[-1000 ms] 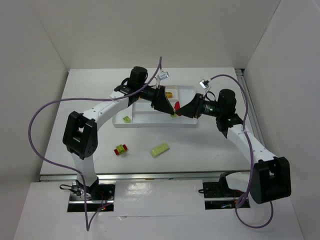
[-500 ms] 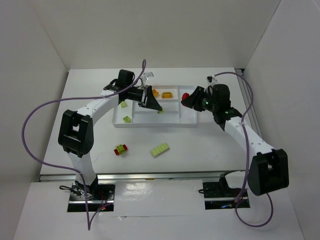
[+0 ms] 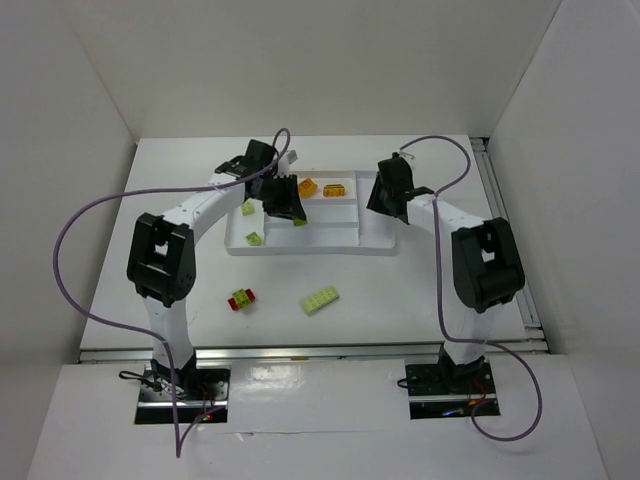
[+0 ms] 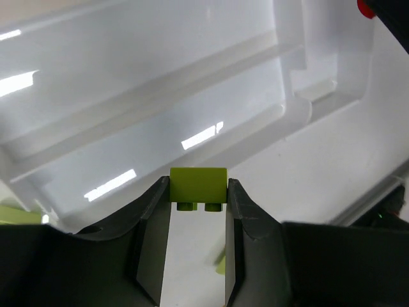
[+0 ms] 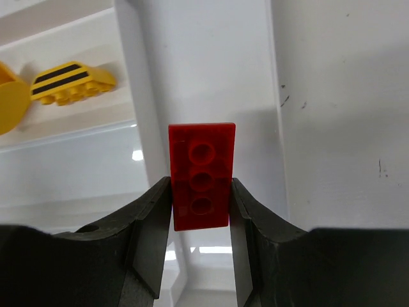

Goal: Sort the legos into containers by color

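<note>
I will next move my left gripper outward and down to the tray's middle section's empty end (image 3: 274,218) (image 4: 30,96) and release the light green lego there, because that end is below and outward of my left gripper.
The white tray (image 3: 330,243) lies at the table's back middle. My left gripper (image 4: 198,195) is shut on a light green lego (image 4: 198,186) and holds it over the tray's left part (image 4: 160,96); from above the gripper (image 3: 285,205) hangs there. My right gripper (image 5: 200,192) is shut on a red lego (image 5: 200,174) above the tray's right end section (image 5: 211,70); from above it (image 3: 385,198) sits at the tray's right end. Two yellow-orange legos (image 3: 335,189) lie in a back compartment, two green ones (image 3: 254,238) in the left section.
On the table in front of the tray lie a red and green stacked lego (image 3: 241,299) and a long light green lego (image 3: 320,299). Purple cables loop above both arms. White walls close the table on three sides.
Both arms have swung apart from the tray's middle: the left gripper moved left with the green lego, the right gripper moved to the tray's right end with the red one.
</note>
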You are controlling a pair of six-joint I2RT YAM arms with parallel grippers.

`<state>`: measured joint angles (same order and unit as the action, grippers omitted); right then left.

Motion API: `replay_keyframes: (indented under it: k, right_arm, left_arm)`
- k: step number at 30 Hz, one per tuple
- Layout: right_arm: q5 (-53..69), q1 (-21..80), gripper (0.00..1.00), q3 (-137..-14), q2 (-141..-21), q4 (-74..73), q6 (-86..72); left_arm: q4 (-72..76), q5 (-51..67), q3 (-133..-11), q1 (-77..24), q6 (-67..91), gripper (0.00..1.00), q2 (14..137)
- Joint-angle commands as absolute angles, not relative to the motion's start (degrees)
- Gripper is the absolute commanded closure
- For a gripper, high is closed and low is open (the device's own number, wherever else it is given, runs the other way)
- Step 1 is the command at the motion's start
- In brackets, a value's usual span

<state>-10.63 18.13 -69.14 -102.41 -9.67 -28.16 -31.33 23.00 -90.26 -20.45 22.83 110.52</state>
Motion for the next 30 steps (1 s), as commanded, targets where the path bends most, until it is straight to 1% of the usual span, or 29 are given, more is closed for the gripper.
replay_keyframes:
  k: [1, 2, 3, 4, 5, 7, 12, 21, 30]
  right_arm:
    - [-16.26, 18.54, 0.66, -74.52, -105.54, -9.58, -26.63]
    - [-16.26, 18.54, 0.61, -75.75, -106.25, -9.58, -26.63]
    - [-16.26, 18.54, 0.43, -76.28, -106.78, -9.58, -26.63]
    - [-16.26, 18.54, 0.31, -76.29, -107.48, -10.1, -26.63]
    - [-16.87, 18.54, 0.23, -76.99, -107.49, -10.11, -26.63]
    - [-16.87, 19.07, 0.09, -76.99, -106.88, -10.63, -26.11]
    - [-16.87, 19.07, 0.07, -73.05, -99.43, -10.02, -26.1]
    - [-15.83, 19.07, 0.07, -67.59, -88.34, -10.55, -25.58]
    - [-15.73, 19.07, 0.07, -64.25, -85.96, -11.6, -25.58]
  left_arm:
    - [-32.43, 15.39, -95.18, -20.83, 23.64, 1.0, 112.93]
    - [-33.04, 15.38, -96.93, -20.83, 24.16, 1.0, 114.33]
    - [-33.05, 13.55, -97.9, -20.83, 24.17, 1.0, 115.13]
    - [-33.05, 12.93, -98.61, -20.83, 24.17, 1.0, 115.83]
    - [-33.57, 12.05, -100.01, -20.83, 24.78, 1.0, 116.62]
    - [-34.1, 10.64, -101.51, -20.83, 24.79, 1.0, 119.17]
    - [-35.33, 7.74, -104.5, -20.83, 24.79, 1.0, 122.69]
    - [-35.33, 7.65, -105.73, -21.36, 25.31, 1.0, 124.37]
    - [-35.33, 6.33, -106.26, -21.88, 25.84, 1.0, 124.46]
